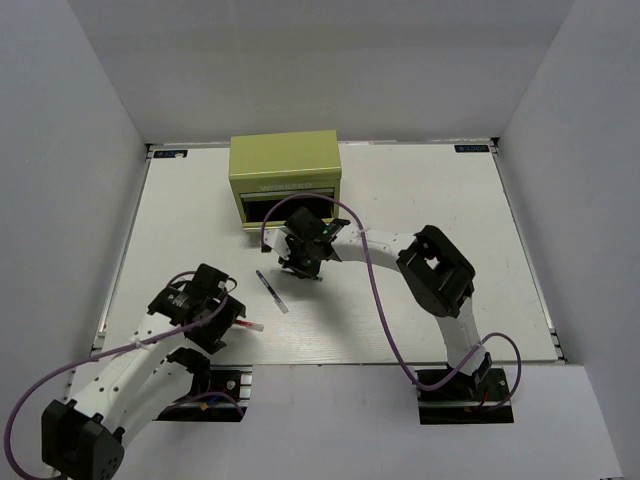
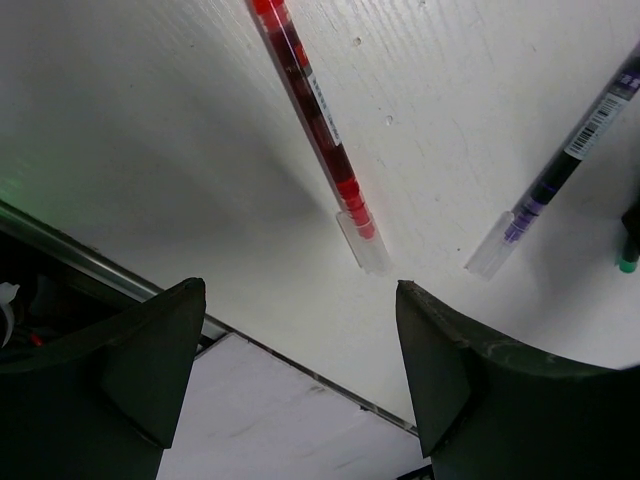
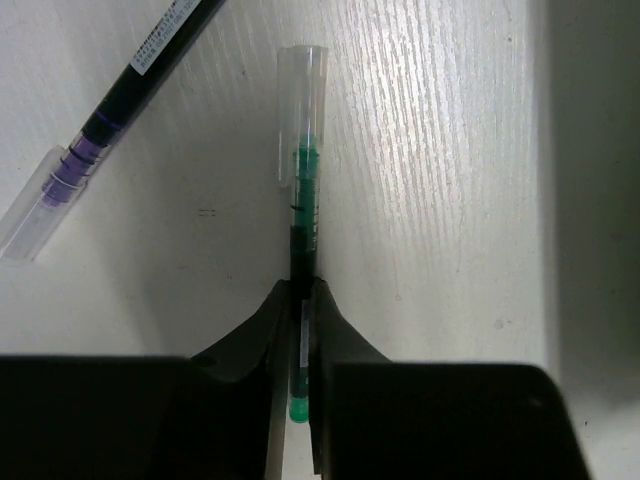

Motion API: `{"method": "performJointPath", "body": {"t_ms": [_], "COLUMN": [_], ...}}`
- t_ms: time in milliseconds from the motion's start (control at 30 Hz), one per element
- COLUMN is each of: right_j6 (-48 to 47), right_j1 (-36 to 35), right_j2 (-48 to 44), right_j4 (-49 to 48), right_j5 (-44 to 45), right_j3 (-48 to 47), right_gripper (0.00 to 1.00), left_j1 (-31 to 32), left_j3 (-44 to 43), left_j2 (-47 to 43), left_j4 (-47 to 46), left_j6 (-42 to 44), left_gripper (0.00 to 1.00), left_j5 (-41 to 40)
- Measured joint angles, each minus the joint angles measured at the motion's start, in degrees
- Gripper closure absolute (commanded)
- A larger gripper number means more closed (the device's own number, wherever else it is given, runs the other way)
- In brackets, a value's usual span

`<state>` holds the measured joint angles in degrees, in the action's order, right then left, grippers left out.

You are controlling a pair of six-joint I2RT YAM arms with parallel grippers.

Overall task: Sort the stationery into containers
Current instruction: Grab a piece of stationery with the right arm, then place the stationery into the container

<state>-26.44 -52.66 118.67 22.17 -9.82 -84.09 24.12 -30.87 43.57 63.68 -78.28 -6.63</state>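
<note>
My right gripper lifts the green pen and carries it outward over the dark opening point(image 1: 288, 208) next, since the olive-green chest's drawer stands open behind its front rim.
The olive-green chest point(image 1: 285, 175) stands at the back of the table. My right gripper point(image 1: 303, 262) is just in front of it, shut on a thin green pen point(image 3: 300, 200) with a clear cap that points left from the gripper point(image 3: 301, 292). A black pen with purple ink point(image 1: 271, 291) lies on the table between the arms; it also shows in the right wrist view point(image 3: 110, 115) and the left wrist view point(image 2: 560, 170). A red pen point(image 2: 318, 130) lies ahead of my open, empty left gripper point(image 2: 300, 300), near the front edge point(image 1: 250, 327).
The white table point(image 1: 420, 190) is walled in by grey panels at the back and sides. Its metal front edge point(image 2: 90, 262) runs just under the left gripper. The right arm's cable point(image 1: 375, 290) loops over the table's middle.
</note>
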Motion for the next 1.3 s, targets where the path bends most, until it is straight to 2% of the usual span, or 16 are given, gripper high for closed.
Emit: {"method": "performJointPath", "body": {"t_ms": [100, 267, 467, 800, 1067, 1133, 1167, 1300], "right_j6": [-0.7, -3.65, -8.74, -16.15, -22.21, -23.47, -23.93, -24.98], "right_j1": [0.07, 0.52, 1.6, 6.29, 9.55, 9.79, 9.86, 9.79], "right_j2": [-0.2, -1.33, -6.88, -9.2, 0.87, 3.13, 3.93, 5.64], "right_j4": [-0.33, 1.97, 7.85, 8.28, 7.26, 7.3, 7.41, 8.2], "right_j5": [-0.52, -2.19, -3.93, -2.14, 1.38, 1.88, 2.05, 2.25], "right_j3": [0.39, 1.14, 0.33, -14.25, -24.85, -25.86, -25.94, -25.94], "right_gripper": [1.0, 1.0, 1.0, 1.0, 1.0, 0.91, 0.74, 0.62], "left_j1": [0.0, 0.0, 0.0, 0.0, 0.0, 0.0, 0.0, 0.0], "left_j3": [0.39, 0.42, 0.42, -0.85, -2.27, -2.27, -2.29, -2.29], "left_j2": [2.03, 5.68, 10.51, 20.02, 21.73, 21.44, 21.4, 21.38], "left_j4": [-1.33, -2.93, -4.79, -8.37, -8.46, -8.46, -8.46, -8.61], "left_j6": [-0.2, -1.57, -4.07, -5.62, -5.68, -5.73, -5.75, -5.79], "left_gripper": [0.12, 0.1, 0.1, 0.1, 0.1, 0.1, 0.1, 0.1], "left_j5": [0.11, 0.26, 0.72, 1.55, 1.53, 1.46, 1.44, 1.31]}}
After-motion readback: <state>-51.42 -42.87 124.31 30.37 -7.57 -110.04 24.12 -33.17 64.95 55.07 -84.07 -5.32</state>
